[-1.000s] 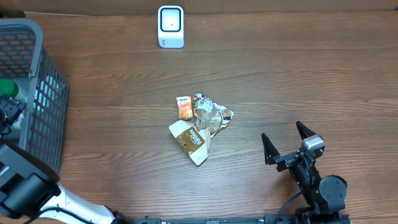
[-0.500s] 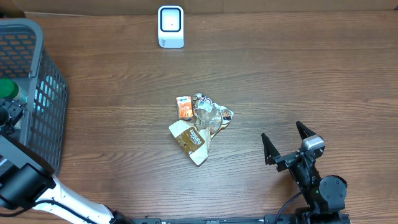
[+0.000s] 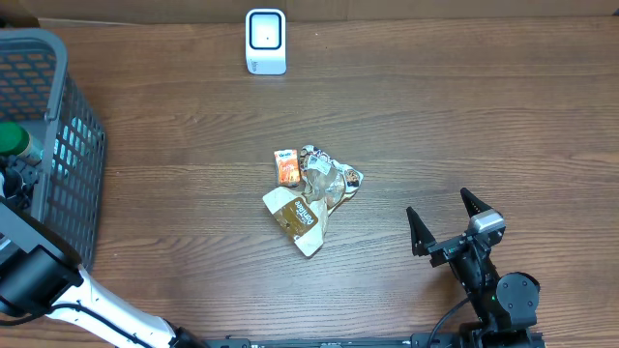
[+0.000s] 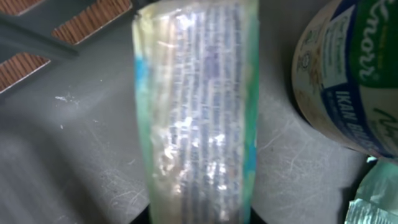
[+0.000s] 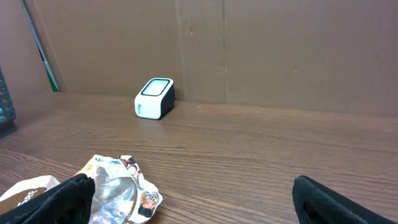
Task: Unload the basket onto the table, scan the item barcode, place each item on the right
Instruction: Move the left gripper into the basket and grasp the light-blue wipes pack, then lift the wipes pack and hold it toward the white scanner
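My left gripper moves up over the basket's rim next, then down beside the orange pack to release, since that's to its right in the overhead view.
A shiny packet (image 4: pixel 196 106) with green and blue edges and fine print lies on the grey basket floor (image 4: pixel 62 143). It fills the left wrist view. My left gripper (image 4: pixel 199 218) sits down in the basket (image 3: pixel 58 58), and its dark jaws press against both sides of the packet's near end. The white barcode scanner (image 3: pixel 265 41) stands at the table's far edge, also in the right wrist view (image 5: pixel 153 98). Near the front right, my right gripper (image 3: pixel 447 220) hovers open and holds nothing.
A round Knorr tub (image 4: pixel 348 74) stands right beside the packet in the basket. A green lid (image 3: pixel 12 138) shows inside the basket. Crumpled snack packets (image 3: pixel 311 193) and a small orange pack (image 3: pixel 286 167) lie mid-table, left of the right gripper.
My left gripper's jaws have closed from wide open onto the packet, and the arm has shifted slightly inside the basket. The right arm has not moved.
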Available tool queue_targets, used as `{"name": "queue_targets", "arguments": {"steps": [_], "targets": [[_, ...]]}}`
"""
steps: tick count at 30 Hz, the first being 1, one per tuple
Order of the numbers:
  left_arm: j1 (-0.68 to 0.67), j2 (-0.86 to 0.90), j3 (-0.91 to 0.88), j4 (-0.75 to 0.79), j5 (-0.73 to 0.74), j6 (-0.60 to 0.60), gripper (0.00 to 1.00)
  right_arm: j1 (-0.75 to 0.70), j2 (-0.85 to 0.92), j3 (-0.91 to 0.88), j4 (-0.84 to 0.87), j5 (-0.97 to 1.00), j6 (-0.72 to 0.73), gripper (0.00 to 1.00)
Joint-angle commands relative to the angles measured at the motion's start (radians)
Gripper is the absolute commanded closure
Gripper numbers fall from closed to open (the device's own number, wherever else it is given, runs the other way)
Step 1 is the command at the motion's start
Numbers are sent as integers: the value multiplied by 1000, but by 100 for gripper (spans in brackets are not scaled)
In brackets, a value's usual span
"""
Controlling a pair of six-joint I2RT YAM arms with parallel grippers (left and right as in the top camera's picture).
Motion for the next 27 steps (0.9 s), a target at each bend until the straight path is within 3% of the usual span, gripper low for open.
{"name": "queue_targets", "arguments": {"steps": [1,9,18,23,27], "targets": [[-2,13,-5,-35,-13,7,96,-2,-11,-11,6,6,-3,0],[-2,-122,-4,-96,26,0,96,-2,-11,-11,6,6,-3,0],[-20,-481,-4,-113,241,-64,96,-2,-11,-11,6,6,-3,0],[-104,-687,-5,-142,303,-64,96,-2,-11,-11,6,6,-3,0],[-255,-790,-5,-208,302,-63,96,-2,-11,-11,6,7,-3,0]]}}
